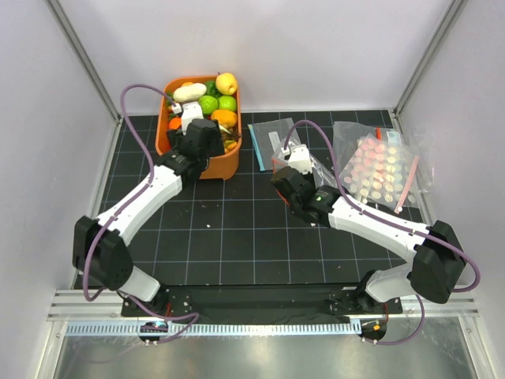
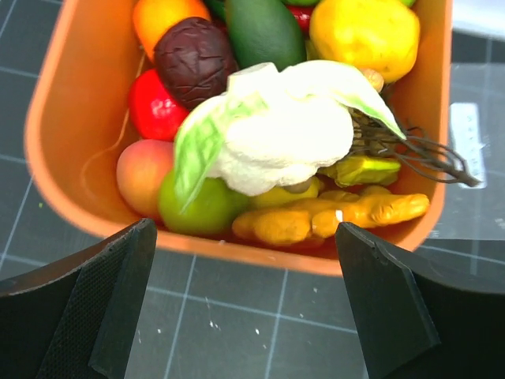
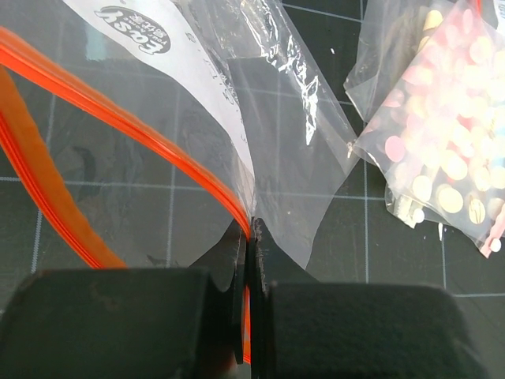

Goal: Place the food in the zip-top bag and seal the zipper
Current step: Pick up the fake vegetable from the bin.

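Observation:
My left gripper needs to move outward over the bin's near rim and lower its open fingers around the cauliflower, since it lies outward of and below them.
The food lies heaped in an orange bin. In the left wrist view a white-and-green cauliflower lies on top, with a green fruit and an orange knobbly piece near the rim. My left gripper is open and empty, its jaws wide apart above the mat just short of the bin. My right gripper is shut on the orange-red zipper of the zip-top bag. The bag's mouth stands open to the left; nothing shows inside it.
A flat clear bag with a blue edge lies behind the right gripper. A larger clear bag of pink discs lies at the right, also in the right wrist view. Frame posts stand at the back corners.

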